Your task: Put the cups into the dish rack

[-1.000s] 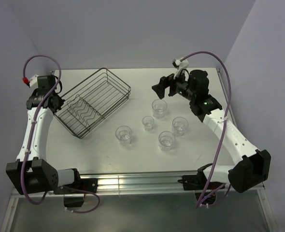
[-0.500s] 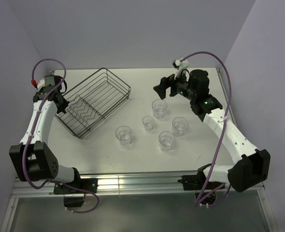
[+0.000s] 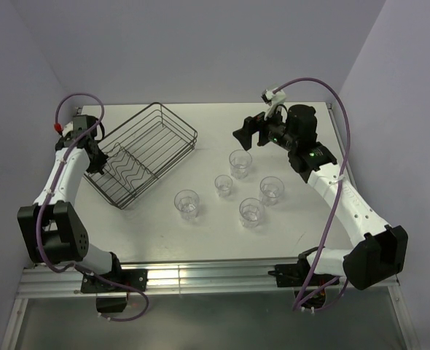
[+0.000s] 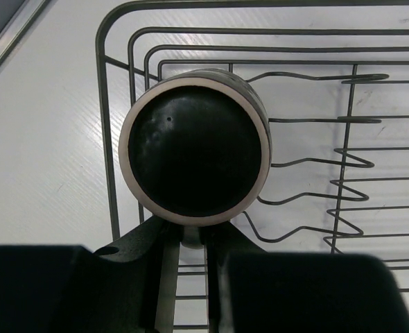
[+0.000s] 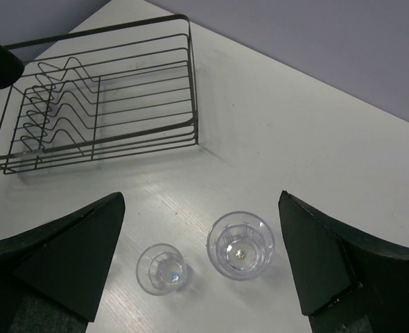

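Next, the left gripper lowers the dark mug (image 4: pixel 194 146) into the rack's corner beside the wavy wires and releases the mug's handle, since that corner lies below.
In the left wrist view a dark brown mug (image 4: pixel 194 146) hangs over the left end of the black wire dish rack (image 4: pixel 294 29). A round dark face with a pale ring is turned toward me. My left gripper (image 4: pixel 190 239) is shut on its handle. From above, that gripper (image 3: pixel 97 155) sits at the left corner of the rack (image 3: pixel 178 119). Several clear ribbed cups stand on the table right of the rack, among them one (image 3: pixel 240 162) and a smaller one (image 3: pixel 224 184). My right gripper (image 3: pixel 248 133) hovers open above these two (image 5: pixel 240 244) (image 5: pixel 160 268), touching neither.
The white table (image 3: pixel 200 244) ends in a metal rail along its near edge, and lilac walls close in behind and at both sides. Purple cables loop over both arms. The rack lies at an angle on the table's left half.
My left arm has lowered the mug at the rack's left corner. The right arm has hardly moved.
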You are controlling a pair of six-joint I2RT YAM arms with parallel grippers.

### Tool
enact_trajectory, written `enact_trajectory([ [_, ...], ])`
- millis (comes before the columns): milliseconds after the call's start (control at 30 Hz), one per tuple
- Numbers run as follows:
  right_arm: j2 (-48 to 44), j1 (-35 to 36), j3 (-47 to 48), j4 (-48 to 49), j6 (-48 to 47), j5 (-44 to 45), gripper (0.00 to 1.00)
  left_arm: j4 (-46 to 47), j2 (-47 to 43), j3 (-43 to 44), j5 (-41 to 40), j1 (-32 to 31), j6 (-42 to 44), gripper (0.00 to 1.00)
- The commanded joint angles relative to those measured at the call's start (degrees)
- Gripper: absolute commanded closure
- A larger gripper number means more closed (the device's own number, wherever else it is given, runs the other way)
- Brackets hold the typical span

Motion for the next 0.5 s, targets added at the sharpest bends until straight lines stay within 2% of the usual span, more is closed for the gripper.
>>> enact_trajectory([
  [0,0.08,-0.57,1.39,0.75,-0.46,-0.46,0.0,3.05,0.48,0.76,0.15,-0.05,-0.3,1.0],
  [467,0.52,-0.84,1.39,0.66,-0.19,-1.25,0.01,3.49,3.91,0.49,-1.79,0.04,-0.12,1.0],
])
